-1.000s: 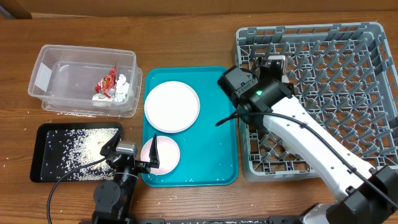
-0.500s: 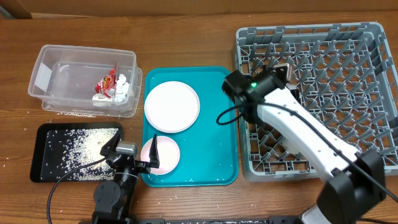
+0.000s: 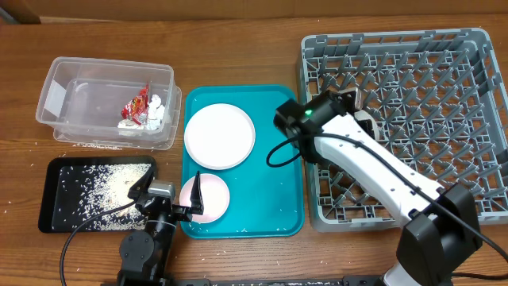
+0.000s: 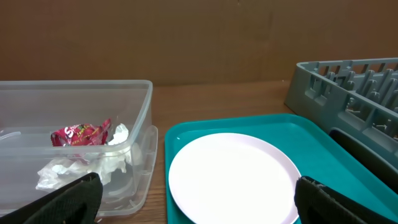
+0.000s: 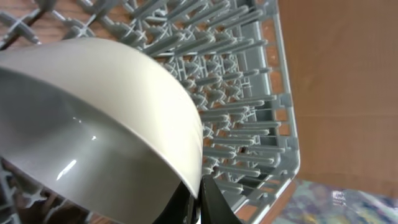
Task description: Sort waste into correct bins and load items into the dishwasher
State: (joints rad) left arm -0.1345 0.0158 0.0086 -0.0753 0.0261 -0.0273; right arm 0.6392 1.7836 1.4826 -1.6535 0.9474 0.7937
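The robot will carry the bowl (image 3: 362, 116) across and down onto the rack's empty wires with its right gripper, because the wires are below it and to its right in the overhead view.
My right gripper (image 5: 199, 200) is shut on the rim of a white bowl (image 5: 93, 124) and holds it over the left part of the grey dishwasher rack (image 3: 444, 79). In the overhead view this gripper (image 3: 352, 99) is mostly hidden under the arm, with a bit of the bowl (image 3: 362, 116) showing. My left gripper (image 3: 169, 193) is open and empty at the front edge of the teal tray (image 3: 270, 191), beside a small pinkish plate (image 3: 210, 200). A large white plate (image 3: 220, 136) lies on the tray; it also shows in the left wrist view (image 4: 233, 177) between the open fingers (image 4: 196, 202).
A clear plastic bin (image 3: 55, 95) at the left holds a red wrapper (image 3: 136, 107) and crumpled tissue (image 3: 155, 113). A black tray (image 3: 59, 199) with scattered rice sits in front of it. Rice grains lie on the wooden table around it.
My right arm has shifted left and turned over the rack's left edge, carrying the bowl. The left arm has not moved.
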